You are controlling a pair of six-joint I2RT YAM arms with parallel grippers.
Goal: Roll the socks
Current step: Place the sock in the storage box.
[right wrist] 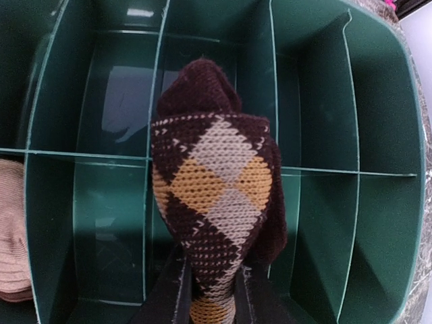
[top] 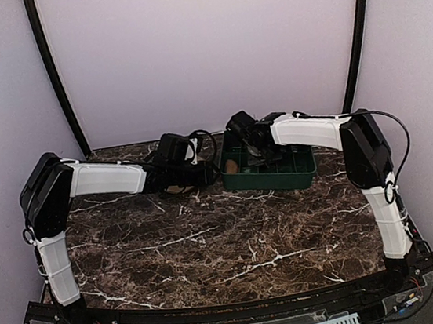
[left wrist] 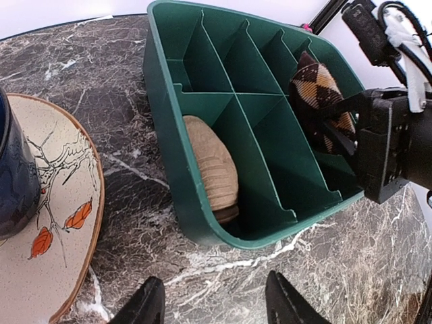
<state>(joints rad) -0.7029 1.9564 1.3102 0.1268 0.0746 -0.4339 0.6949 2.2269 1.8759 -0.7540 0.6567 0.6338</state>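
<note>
The bundled argyle sock (right wrist: 216,202) still hangs above the dividers. My right gripper comes down next into the near-row middle compartment beneath it, short of the cross divider.
The argyle sock (right wrist: 216,202), dark brown with tan and grey diamonds, is bundled and pinched between the fingers of my right gripper (right wrist: 212,300). It hangs over the middle compartments of the green divided tray (right wrist: 388,135). It also shows in the left wrist view (left wrist: 317,94). The plain tan sock (left wrist: 210,169) lies rolled in a near-left compartment of the tray (left wrist: 169,135), and its edge shows in the right wrist view (right wrist: 12,236). My left gripper (left wrist: 214,307) is open and empty above the marble, just short of the tray's rim. In the top view the right gripper (top: 256,151) is over the tray (top: 297,176) and the left gripper (top: 204,171) is beside it.
A cream plate with a leaf pattern (left wrist: 61,202) carrying a dark blue mug (left wrist: 13,175) sits on the marble table (top: 210,242) to the left of the tray, under my left arm. Pale walls enclose the table at the back and sides.
</note>
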